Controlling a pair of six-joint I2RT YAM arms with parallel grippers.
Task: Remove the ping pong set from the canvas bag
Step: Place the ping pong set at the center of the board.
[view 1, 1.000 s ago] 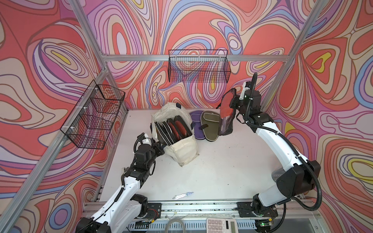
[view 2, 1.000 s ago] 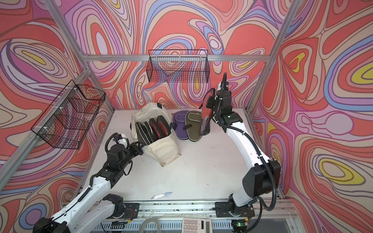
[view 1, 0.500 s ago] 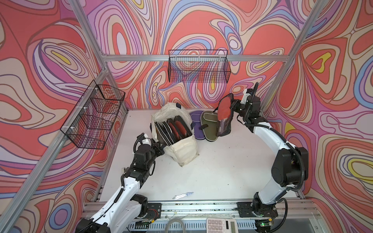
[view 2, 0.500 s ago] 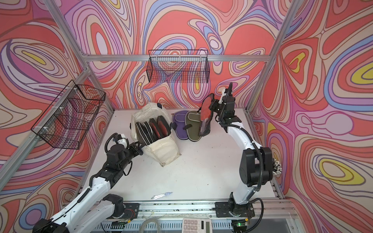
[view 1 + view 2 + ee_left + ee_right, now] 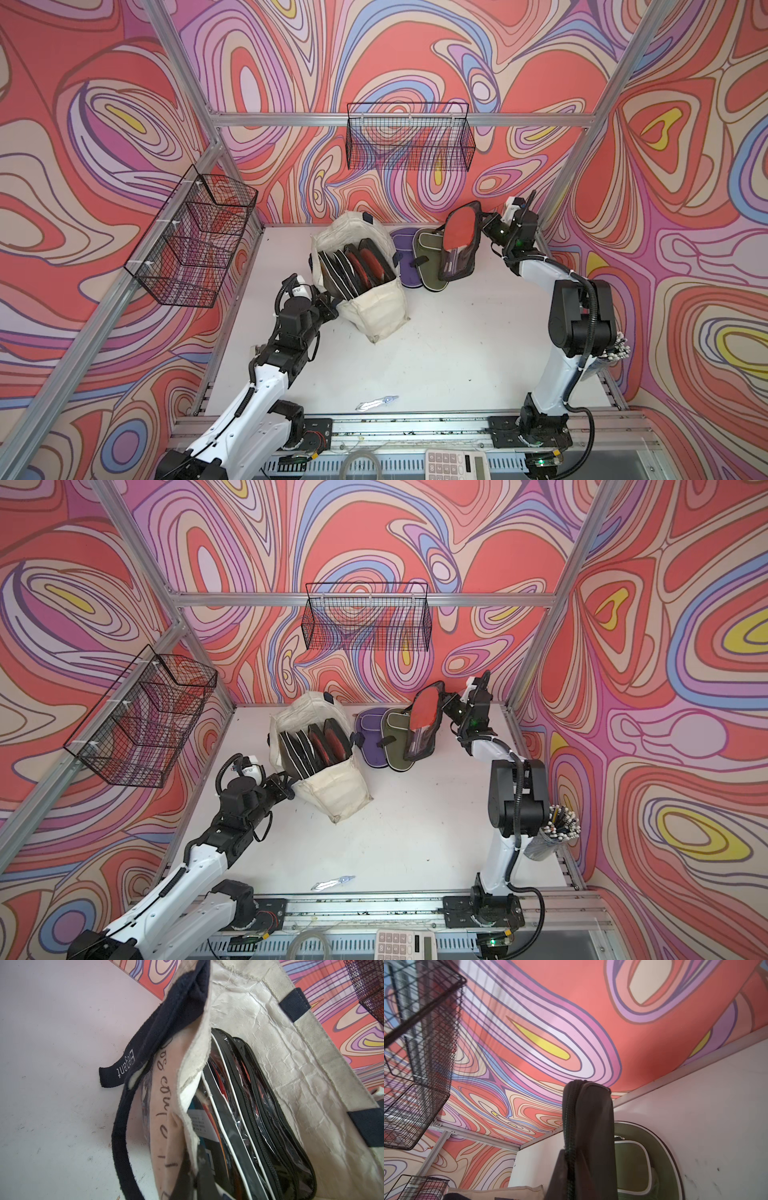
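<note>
My right gripper will lower the hanging set next and tilt it flat onto the bare table [image 5: 481, 269] [image 5: 700, 1136] beside the green case, then let go of the set's zip edge, because that part of the table is clear.
The cream canvas bag [image 5: 374, 307] [image 5: 336, 789] stands upright on the white table, mouth open upward. Several ping pong sets [image 5: 357, 266] [image 5: 249, 1115] in clear black-zippered cases stand inside it. My left gripper [image 5: 332, 305] [image 5: 289, 785] [image 5: 199, 1184] is shut on the bag's rim [image 5: 191, 1105] by its navy handle. My right gripper [image 5: 482, 226] [image 5: 444, 700] [image 5: 569, 1178] is shut on the zipper edge of one ping pong set [image 5: 459, 239] [image 5: 424, 717] [image 5: 589, 1126], a red paddle in a clear case. It hangs upright outside the bag at the back right.
A green case [image 5: 430, 259] [image 5: 633, 1167] lies partly under the held set, and a purple case [image 5: 403, 253] lies left of it. Wire baskets hang on the back wall [image 5: 409, 141] and left wall [image 5: 195, 241]. A small pen-like tool [image 5: 376, 402] lies near the front rail.
My right arm has folded, its elbow swinging in toward the back right corner. The held set has sunk slightly over the green case. The left arm and bag have not moved.
</note>
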